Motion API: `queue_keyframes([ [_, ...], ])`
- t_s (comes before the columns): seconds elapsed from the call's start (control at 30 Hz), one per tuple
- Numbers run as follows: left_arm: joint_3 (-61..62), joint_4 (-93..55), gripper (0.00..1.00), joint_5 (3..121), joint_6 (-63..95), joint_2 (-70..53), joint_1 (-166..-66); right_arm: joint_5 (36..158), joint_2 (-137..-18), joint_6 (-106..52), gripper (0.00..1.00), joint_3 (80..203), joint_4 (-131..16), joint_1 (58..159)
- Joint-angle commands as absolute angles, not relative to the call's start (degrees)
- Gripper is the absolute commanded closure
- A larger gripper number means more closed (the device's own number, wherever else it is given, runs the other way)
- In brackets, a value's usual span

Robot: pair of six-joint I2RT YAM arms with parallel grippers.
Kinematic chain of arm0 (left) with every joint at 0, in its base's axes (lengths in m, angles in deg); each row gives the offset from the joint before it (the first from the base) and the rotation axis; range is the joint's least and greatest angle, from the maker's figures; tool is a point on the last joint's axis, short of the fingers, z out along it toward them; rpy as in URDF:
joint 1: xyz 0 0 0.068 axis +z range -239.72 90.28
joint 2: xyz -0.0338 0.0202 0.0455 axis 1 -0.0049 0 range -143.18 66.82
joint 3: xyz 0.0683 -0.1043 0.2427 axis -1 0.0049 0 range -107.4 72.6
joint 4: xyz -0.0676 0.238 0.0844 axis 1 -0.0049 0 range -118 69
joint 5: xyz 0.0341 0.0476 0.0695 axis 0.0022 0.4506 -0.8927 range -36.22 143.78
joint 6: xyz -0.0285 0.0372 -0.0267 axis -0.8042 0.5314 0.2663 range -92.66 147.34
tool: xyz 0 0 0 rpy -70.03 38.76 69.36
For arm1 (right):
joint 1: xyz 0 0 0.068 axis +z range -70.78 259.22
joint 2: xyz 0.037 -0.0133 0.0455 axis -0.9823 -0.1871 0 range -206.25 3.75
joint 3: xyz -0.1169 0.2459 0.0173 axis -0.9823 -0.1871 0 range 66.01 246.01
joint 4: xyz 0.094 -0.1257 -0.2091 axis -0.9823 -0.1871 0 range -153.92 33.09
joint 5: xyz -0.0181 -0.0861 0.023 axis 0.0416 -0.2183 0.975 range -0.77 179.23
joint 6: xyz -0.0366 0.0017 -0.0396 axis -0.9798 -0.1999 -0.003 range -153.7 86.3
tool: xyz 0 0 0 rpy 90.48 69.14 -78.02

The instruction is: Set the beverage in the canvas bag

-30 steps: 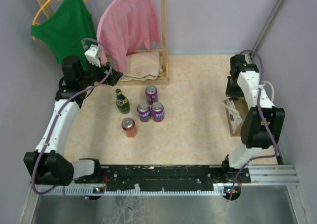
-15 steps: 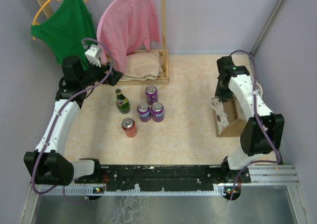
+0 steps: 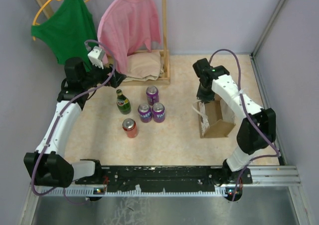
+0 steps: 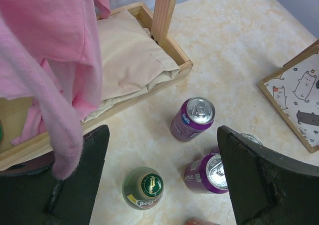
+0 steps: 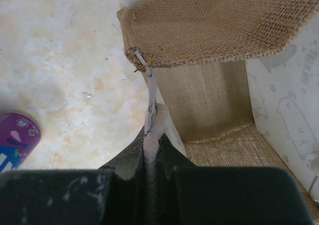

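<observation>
I need to move the bag toward the purple cans with my right gripper next and let go of it there, because the tabletop beside the purple cans is to the gripper's left in the top view.
The tan canvas bag (image 3: 218,120) stands open right of the table's middle. My right gripper (image 3: 201,98) is shut on its pale loop handle (image 5: 149,103) at the bag's far left corner. In the right wrist view the gripper (image 5: 152,153) pinches the cord above the burlap bag (image 5: 209,26). The drinks stand left of centre: a green bottle (image 3: 123,102), three purple cans (image 3: 152,94) (image 3: 144,112) (image 3: 158,112) and a red can (image 3: 130,128). My left gripper (image 3: 116,78) hangs open and empty above the bottle (image 4: 143,187), with a purple can (image 4: 193,118) ahead.
A wooden rack (image 3: 165,60) at the back holds a pink top (image 3: 130,26), a green top (image 3: 67,26) and a folded beige cloth pile (image 3: 144,65). Walls close in on the left, back and right. The bag's printed side (image 4: 299,93) shows at the left wrist view's right edge.
My right arm has pulled the bag by its handle from the table's right edge leftward toward the middle. The left arm has barely moved.
</observation>
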State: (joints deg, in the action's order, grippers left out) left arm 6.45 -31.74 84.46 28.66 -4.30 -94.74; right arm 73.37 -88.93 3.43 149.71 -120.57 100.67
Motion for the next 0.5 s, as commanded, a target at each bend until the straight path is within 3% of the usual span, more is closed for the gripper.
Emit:
queue_keyframes([
  [0.0,7.04,-31.11,0.05,84.36,28.74,-2.44,-95.09,71.66,-90.45,10.01,1.0,155.25,-119.67,104.28],
  [0.47,8.78,-30.05,0.04,84.49,28.13,-1.4,-95.39,76.82,-103.34,15.23,1.0,167.89,-120.38,112.82],
])
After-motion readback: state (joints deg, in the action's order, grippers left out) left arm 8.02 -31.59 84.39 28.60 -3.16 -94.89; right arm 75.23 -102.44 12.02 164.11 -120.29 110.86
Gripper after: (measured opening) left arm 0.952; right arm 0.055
